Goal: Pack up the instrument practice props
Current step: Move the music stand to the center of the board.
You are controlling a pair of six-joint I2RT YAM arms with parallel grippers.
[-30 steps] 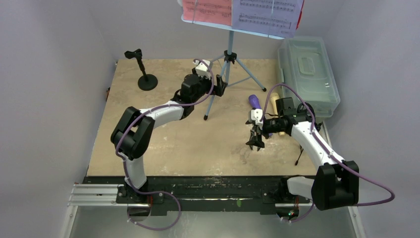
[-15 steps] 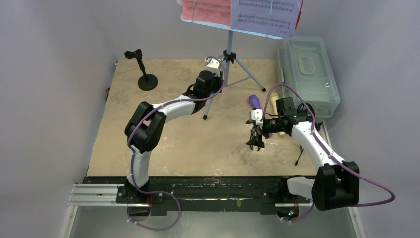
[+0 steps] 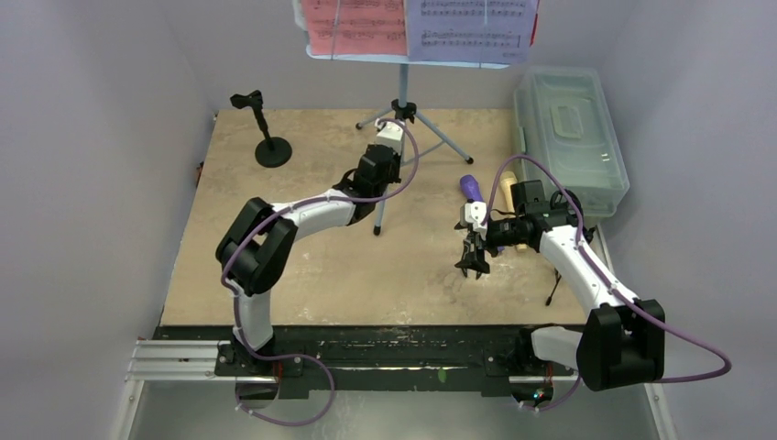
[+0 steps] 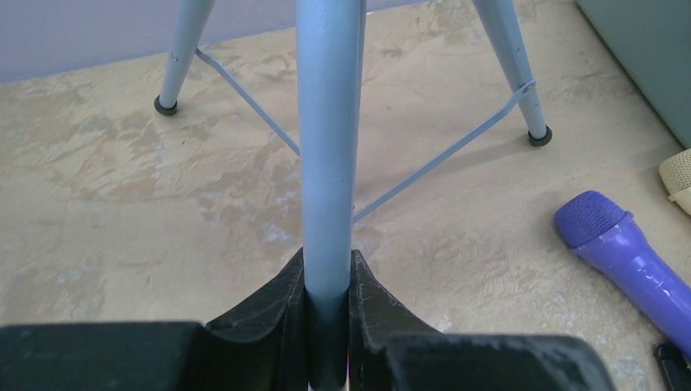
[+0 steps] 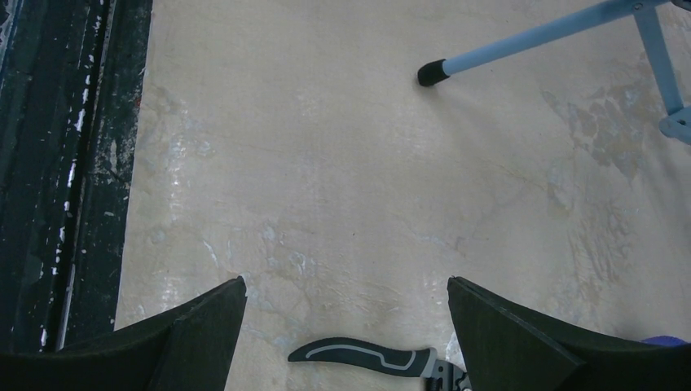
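The near leg comes back over the bare tabletop nearer my base next, where my left gripper releases it, because the stand sits by the table's far edge.
The light-blue music stand (image 3: 401, 92) stands at the back of the table, its desk (image 3: 417, 57) carrying a red page (image 3: 355, 23) and a lavender page (image 3: 472, 23). My left gripper (image 3: 386, 163) is shut on its near leg; in the left wrist view that blue tube (image 4: 328, 147) sits tight between the jaws of the left gripper (image 4: 327, 265). The purple microphone (image 3: 470, 188) (image 4: 627, 257) lies to the right, the cream microphone (image 4: 678, 175) just beyond it. My right gripper (image 3: 475, 266) (image 5: 346, 293) hangs open over a black-and-grey handled tool.
A black pole on a round base (image 3: 272, 151) stands at the back left. The translucent lidded box (image 3: 570, 137) lies along the right edge. The black-and-grey handled tool (image 5: 367, 356) lies under my right gripper, and a stand foot (image 5: 429, 73) is ahead of it.
My left gripper went from open to shut on the stand's tube. The stand and its desk have shifted left with the arm. The right arm has not moved.
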